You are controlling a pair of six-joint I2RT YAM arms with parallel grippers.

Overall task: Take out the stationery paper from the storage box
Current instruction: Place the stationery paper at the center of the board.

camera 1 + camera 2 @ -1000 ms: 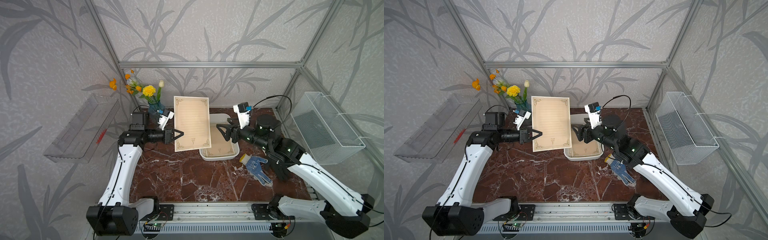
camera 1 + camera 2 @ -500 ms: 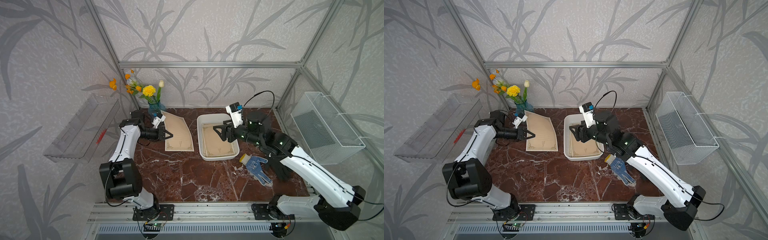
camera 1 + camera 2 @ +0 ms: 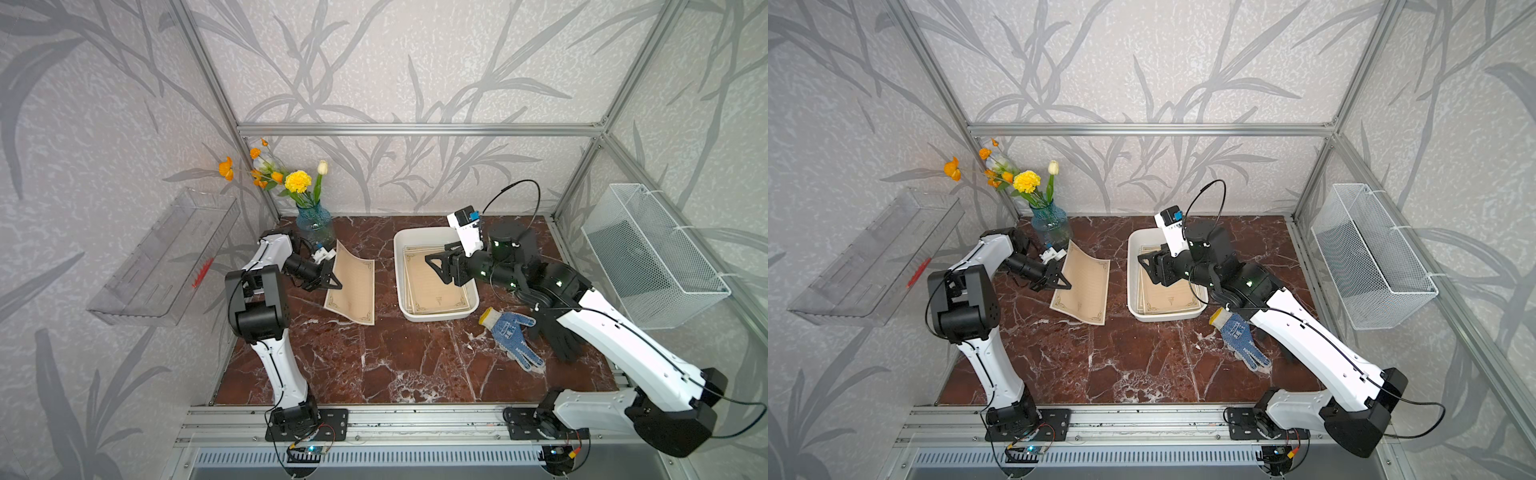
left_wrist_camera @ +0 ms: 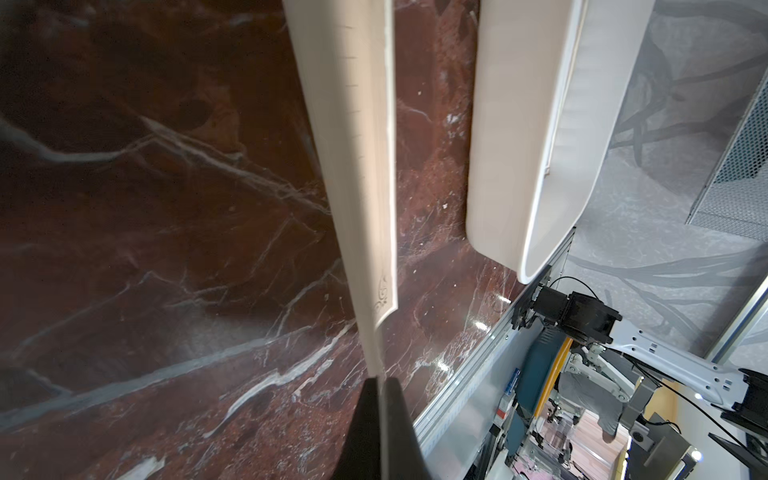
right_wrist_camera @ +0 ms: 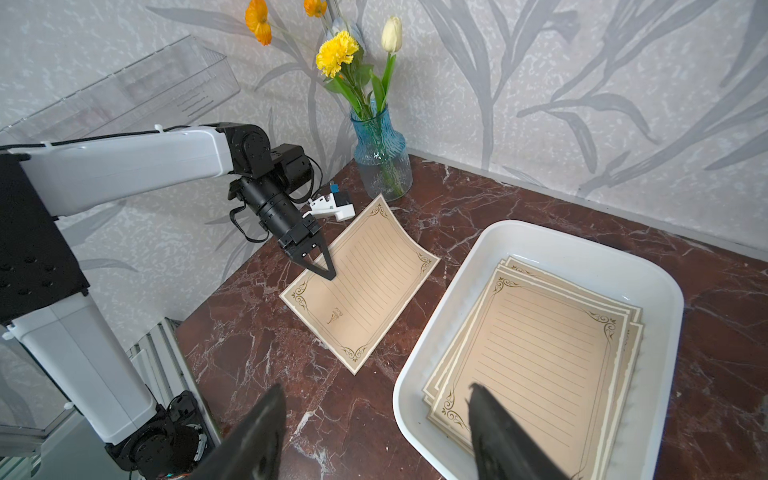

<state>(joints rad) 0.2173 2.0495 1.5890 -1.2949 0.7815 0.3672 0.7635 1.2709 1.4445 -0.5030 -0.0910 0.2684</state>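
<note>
My left gripper lowers the sheet's edge onto the marble tabletop [image 3: 320, 301] [image 4: 316, 328] beside the sheet, below the gripper, next and releases it, as that edge still stands raised.
The white storage box [image 3: 400, 270] [image 3: 1132, 282] stands on the marble table and holds a stack of tan stationery paper [image 3: 440, 293] [image 3: 1168, 298] [image 5: 540, 353]. One more sheet [image 3: 353, 286] [image 3: 1084, 286] [image 5: 368, 286] [image 4: 357, 124] lies left of the box. Its near end rests on the table and its far corner curls up. My left gripper [image 3: 334, 284] [image 3: 1065, 285] [image 5: 330, 274] [image 4: 379, 380] is shut on this sheet's left edge. My right gripper [image 3: 434, 266] [image 3: 1144, 270] [image 5: 374, 388] hovers open over the box's left rim [image 5: 419, 374], one finger above the stack, the other above the table.
A blue vase of flowers [image 3: 313, 222] stands right behind the held sheet. A blue-dotted glove [image 3: 509, 332] and a black glove [image 3: 561, 343] lie right of the box, under my right arm. A wire basket [image 3: 648, 257] hangs on the right wall, a clear shelf tray [image 3: 166, 257] on the left.
The left gripper brought the sheet down from upright in the air onto the table left of the box. The right gripper moved left over the box and its jaws narrowed slightly.
</note>
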